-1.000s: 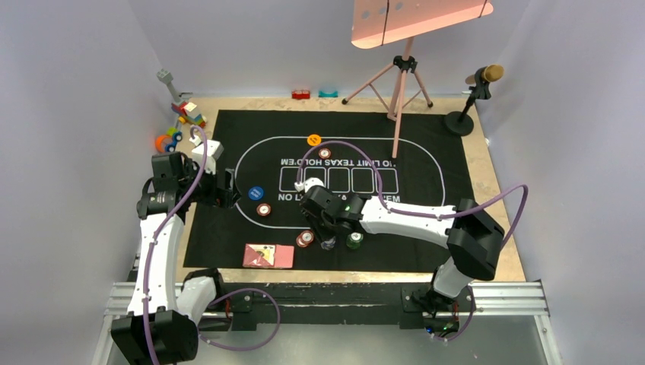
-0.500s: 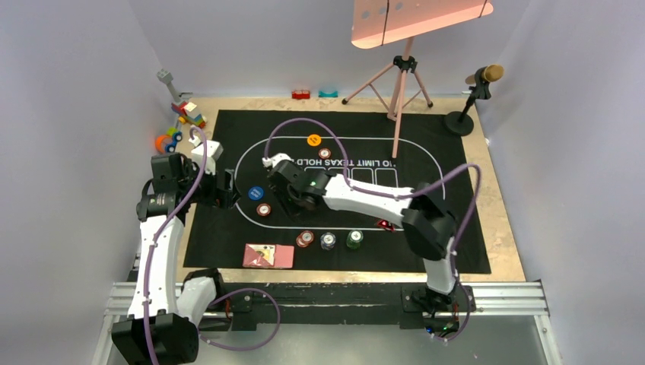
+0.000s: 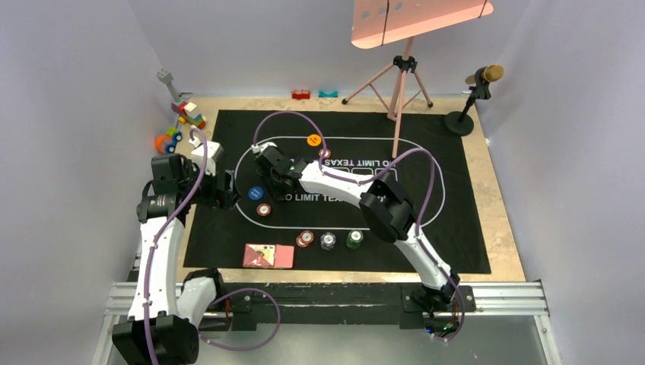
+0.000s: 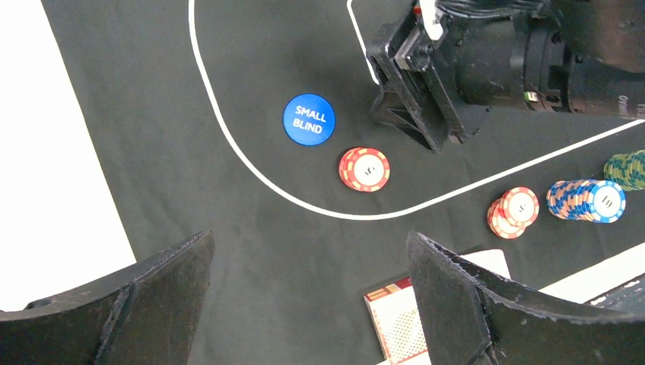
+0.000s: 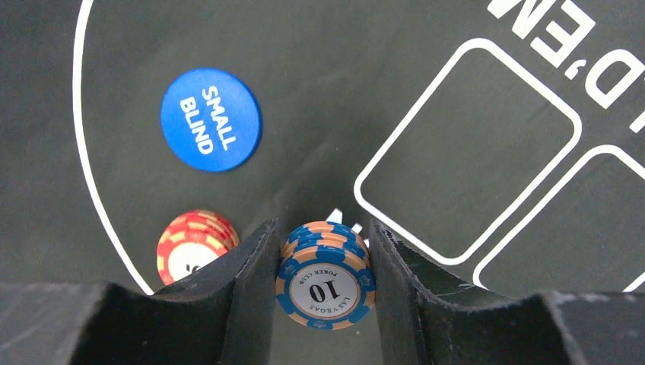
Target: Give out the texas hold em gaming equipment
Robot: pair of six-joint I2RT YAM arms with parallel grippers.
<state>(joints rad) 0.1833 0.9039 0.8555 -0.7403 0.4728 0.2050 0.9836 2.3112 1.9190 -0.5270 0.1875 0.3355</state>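
The chip stack still hangs above the mat, so it goes down with my right gripper onto the bare patch beside the blue button next and is released.
My right gripper [image 5: 323,230] is shut on a short stack of blue-and-orange "10" chips [image 5: 325,274] and holds it above the black mat. It hangs beside the blue SMALL BLIND button [image 5: 211,119] and a red chip stack [image 5: 190,251]. In the top view the right gripper [image 3: 276,176] is at the oval's left end, near the blue button [image 3: 256,193] and the red stack [image 3: 263,210]. My left gripper [image 4: 309,237] is open and empty over the mat's left part. Red [image 3: 305,239], blue-and-orange [image 3: 328,241] and green [image 3: 354,239] stacks stand in front. Pink-backed cards [image 3: 268,256] lie at the front edge. The red triangular marker is hidden.
An orange button [image 3: 313,140] and one red chip [image 3: 325,153] lie at the oval's far side. Toy blocks [image 3: 182,122] are piled at the far left off the mat. A pink tripod [image 3: 398,84] and a microphone stand [image 3: 468,106] stand at the back.
My right arm has swung from the front row of chip stacks leftward and away to the oval's left end, carrying blue-and-orange chips. The left arm has not moved.
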